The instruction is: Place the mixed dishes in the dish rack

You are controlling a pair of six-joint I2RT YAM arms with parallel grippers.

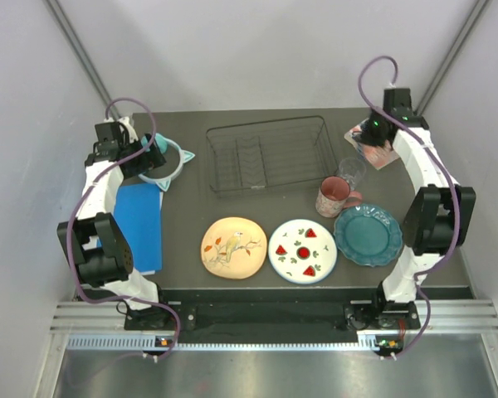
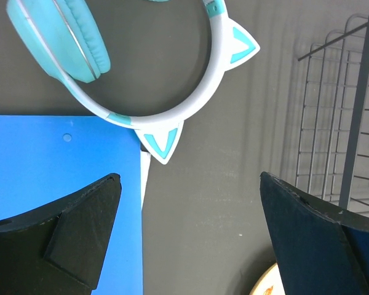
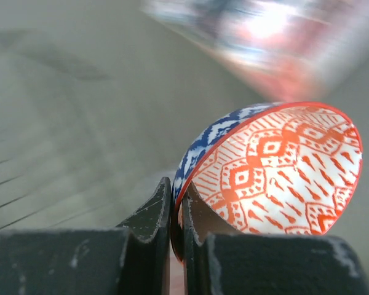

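Observation:
My right gripper should carry the bowl left in the top view to the rack's bare end by the headphones, then lower it and release it.
The black wire dish rack (image 1: 270,153) stands at the back middle and holds nothing; its left edge shows in the left wrist view (image 2: 338,123). The cream bird-print plate (image 1: 234,247), the watermelon-slice plate (image 1: 303,250) and the teal scalloped plate (image 1: 367,235) lie in a row at the front. The pink floral mug (image 1: 334,196) stands behind the teal plate. My right gripper (image 3: 177,187) is shut on the rim of the red-blue patterned bowl (image 3: 270,172), held tilted at the back right (image 1: 372,134). My left gripper (image 2: 189,177) is open and empty above the table beside the headphones. The yellow-green bowl is out of view.
Teal cat-ear headphones (image 1: 168,162) lie left of the rack, also in the left wrist view (image 2: 86,49). A blue folder (image 1: 139,220) lies at the left. A floral book (image 1: 380,153) lies under the right gripper. A clear glass (image 1: 352,170) stands by the mug.

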